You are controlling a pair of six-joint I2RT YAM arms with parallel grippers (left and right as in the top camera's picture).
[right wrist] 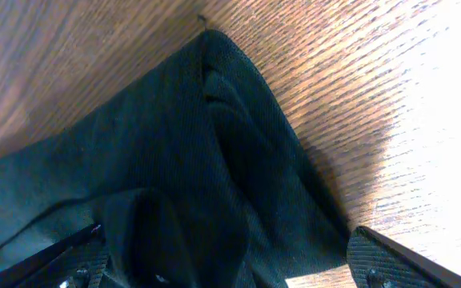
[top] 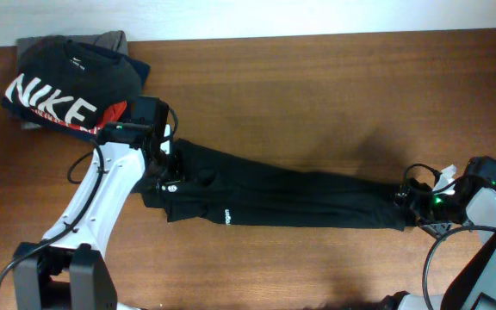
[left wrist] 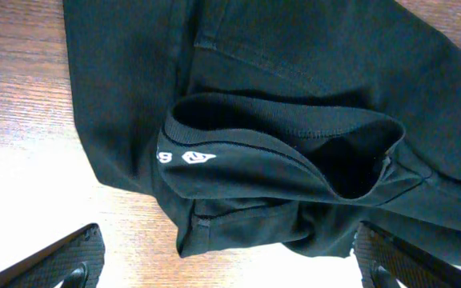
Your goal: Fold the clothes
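Note:
My right gripper moves down and to its left in the overhead view next and closes on the black top's bunched end [top: 394, 209] [right wrist: 189, 244], already between my fingers.
The black top [top: 300, 196] lies stretched in a long band across the table, from left of centre to the right. A small white logo print [top: 228, 216] sits on its front edge. My left gripper [top: 164, 170] is over its left end. In the left wrist view this gripper [left wrist: 230, 272] is open wide, with the ribbed opening and its white mark [left wrist: 189, 157] just ahead of the fingers. My right gripper [top: 412, 202] is at the right end. In the right wrist view it [right wrist: 230, 272] is open wide and bunched black fabric [right wrist: 174, 160] lies between the fingers.
A pile of folded clothes with a black NIKE T-shirt [top: 63, 86] on top sits at the back left corner, close behind my left arm. The wooden table [top: 317, 95] shows around the top. Its back edge runs along the top of the overhead view.

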